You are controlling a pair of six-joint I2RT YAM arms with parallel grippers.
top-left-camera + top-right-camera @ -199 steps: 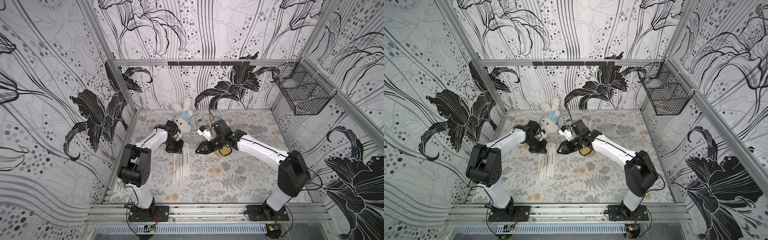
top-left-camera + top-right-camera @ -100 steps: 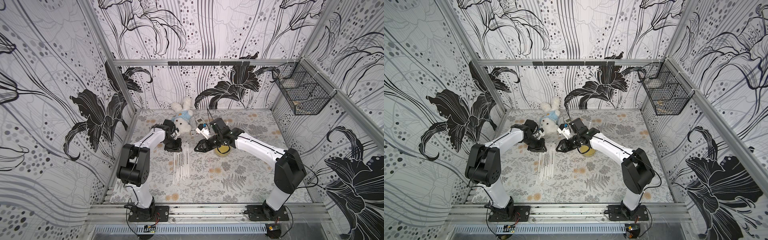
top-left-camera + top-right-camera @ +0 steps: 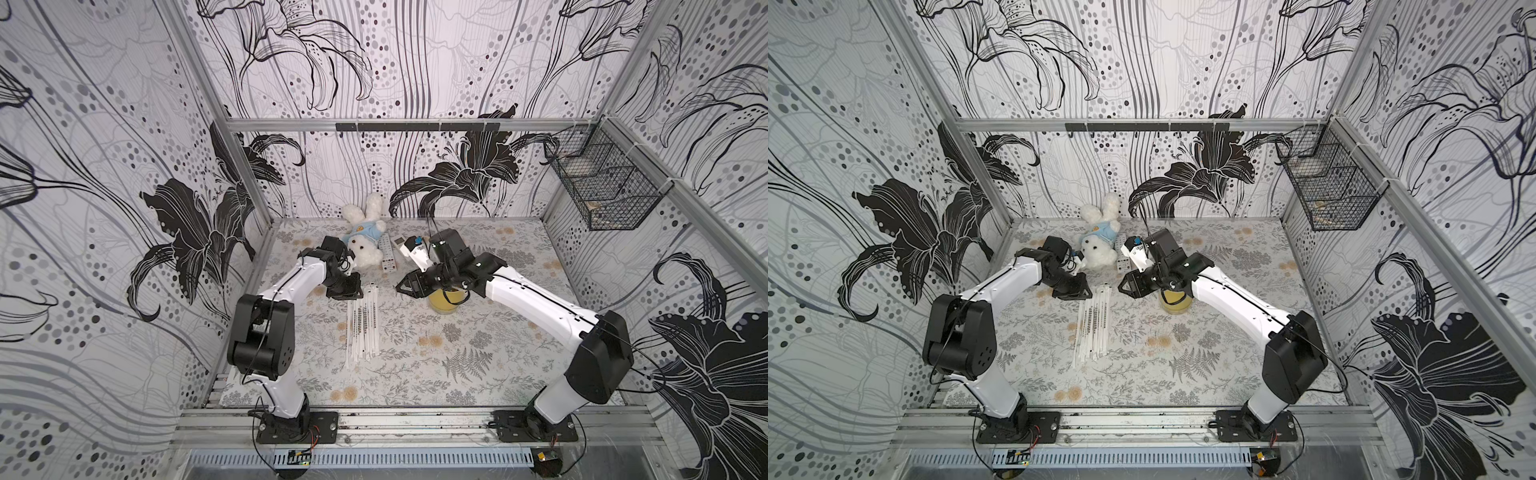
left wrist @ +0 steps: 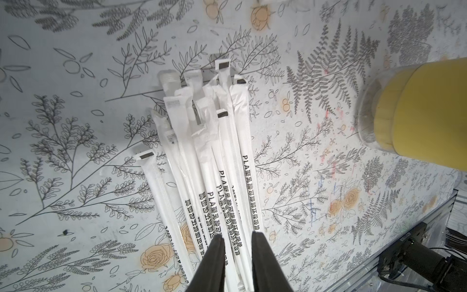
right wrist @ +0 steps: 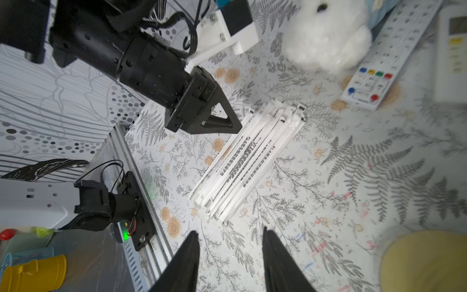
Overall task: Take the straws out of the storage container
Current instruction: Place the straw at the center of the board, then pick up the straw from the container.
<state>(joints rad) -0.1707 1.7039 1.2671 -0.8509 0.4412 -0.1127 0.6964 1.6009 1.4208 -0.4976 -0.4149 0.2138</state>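
Observation:
The straws on the tabletop are already outside the yellow cup (image 3: 445, 301) (image 5: 430, 265), so my right gripper will swing away from the flat bundle, across over the cup, and close there.
The straws (image 3: 363, 328) (image 3: 1094, 328) lie flat on the table as one bundle of white wrapped sticks with dark print. My left gripper (image 3: 356, 291) (image 4: 237, 236) hovers at their far end, jaws apart, with straws (image 4: 222, 156) lying on the table under the gap; it is open. The storage container (image 3: 446, 301) (image 3: 1176, 303), a yellow cup, stands upright to the right of the bundle, partly hidden by my right arm. No straws show in it. My right gripper (image 3: 404, 286) (image 5: 230, 232) is open and empty between cup (image 5: 424, 263) and straws (image 5: 250, 161).
A white plush rabbit (image 3: 365, 243) lies at the back, with two white remote controls (image 3: 386, 253) (image 5: 379, 58) beside it. A black wire basket (image 3: 602, 195) hangs on the right wall. The metal frame rail (image 3: 374, 419) runs along the table's front.
My left gripper's jaws have parted over the end of the straws, which stay flat on the table. My left arm has hardly moved, while my right gripper has shifted towards the back and slightly right.

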